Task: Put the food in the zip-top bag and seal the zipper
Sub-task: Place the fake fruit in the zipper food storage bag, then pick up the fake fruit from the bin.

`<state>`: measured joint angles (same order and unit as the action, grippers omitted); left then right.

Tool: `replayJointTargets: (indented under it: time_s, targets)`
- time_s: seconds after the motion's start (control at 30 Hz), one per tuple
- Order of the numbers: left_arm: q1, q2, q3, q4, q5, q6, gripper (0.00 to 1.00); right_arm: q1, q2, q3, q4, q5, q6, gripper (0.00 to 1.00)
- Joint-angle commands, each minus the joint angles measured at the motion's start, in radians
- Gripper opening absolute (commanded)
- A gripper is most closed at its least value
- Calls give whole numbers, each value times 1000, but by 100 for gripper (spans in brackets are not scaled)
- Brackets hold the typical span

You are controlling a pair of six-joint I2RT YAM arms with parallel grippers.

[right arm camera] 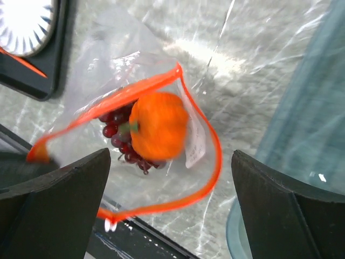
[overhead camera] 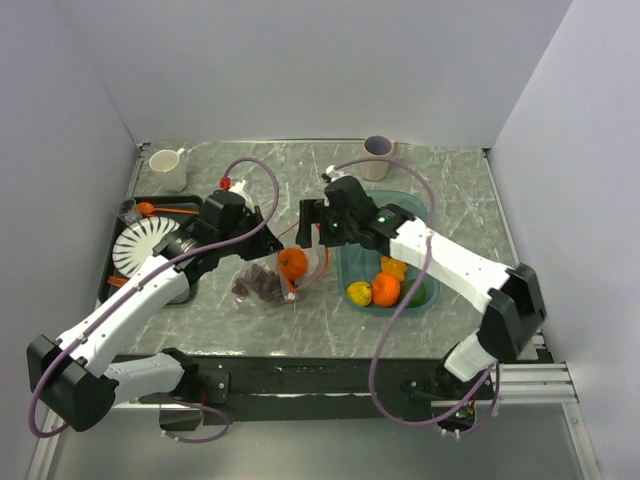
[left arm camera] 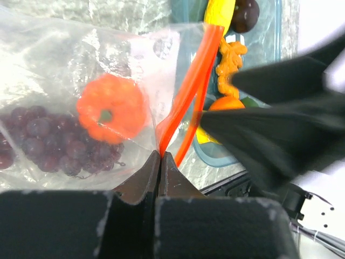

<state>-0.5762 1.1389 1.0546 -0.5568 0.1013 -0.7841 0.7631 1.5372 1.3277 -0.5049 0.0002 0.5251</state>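
Next, my right gripper moves to its right in the top view, back and down onto the still unbagged yellow pear below.
The zip-top bag (overhead camera: 268, 282) lies mid-table with its mouth held open. It holds the dark purple grape bunch (overhead camera: 257, 285) and an orange round fruit (overhead camera: 292, 262). My left gripper (left arm camera: 160, 157) is shut on the zipper (left arm camera: 188, 81) at one end of the mouth. My right gripper (right arm camera: 171, 205) is open and empty, hovering above the mouth. From there I see the orange fruit (right arm camera: 158, 125), blurred, above the grapes (right arm camera: 116, 135), inside the zipper loop (right arm camera: 213, 162), with the white slider (right arm camera: 108, 224) at its end. A yellow pear, an orange (overhead camera: 386, 289), a banana (overhead camera: 393, 266) and a green fruit (overhead camera: 412, 296) lie in the teal tray (overhead camera: 352, 262).
A black tray at the left holds a white ribbed plate (overhead camera: 145, 245) and the orange spoon (overhead camera: 165, 210). A white mug (overhead camera: 168, 168) stands at the back left and a beige cup (overhead camera: 379, 157) at the back middle. The teal tray lies right beside the bag.
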Motion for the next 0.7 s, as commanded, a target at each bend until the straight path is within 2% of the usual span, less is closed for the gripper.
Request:
replayJointTargets:
  time_s: [0.0, 0.13, 0.27, 0.53, 0.67]
  targets:
    - [1, -30, 65, 0, -48, -15, 1, -50, -196, -54, -18, 95, -11, 100]
    - [1, -31, 65, -20, -72, -17, 1, -171, -297, -192, -57, 136, 15, 100]
    - [1, -30, 27, 21, -35, -18, 1, -218, -408, -370, -24, 127, 38, 100]
    - [1, -2, 5, 51, 5, -21, 1, -212, -532, -527, -28, -26, 52, 100]
    - [1, -4, 1, 57, 6, -15, 1, -205, -555, -578, 8, -95, 44, 94]
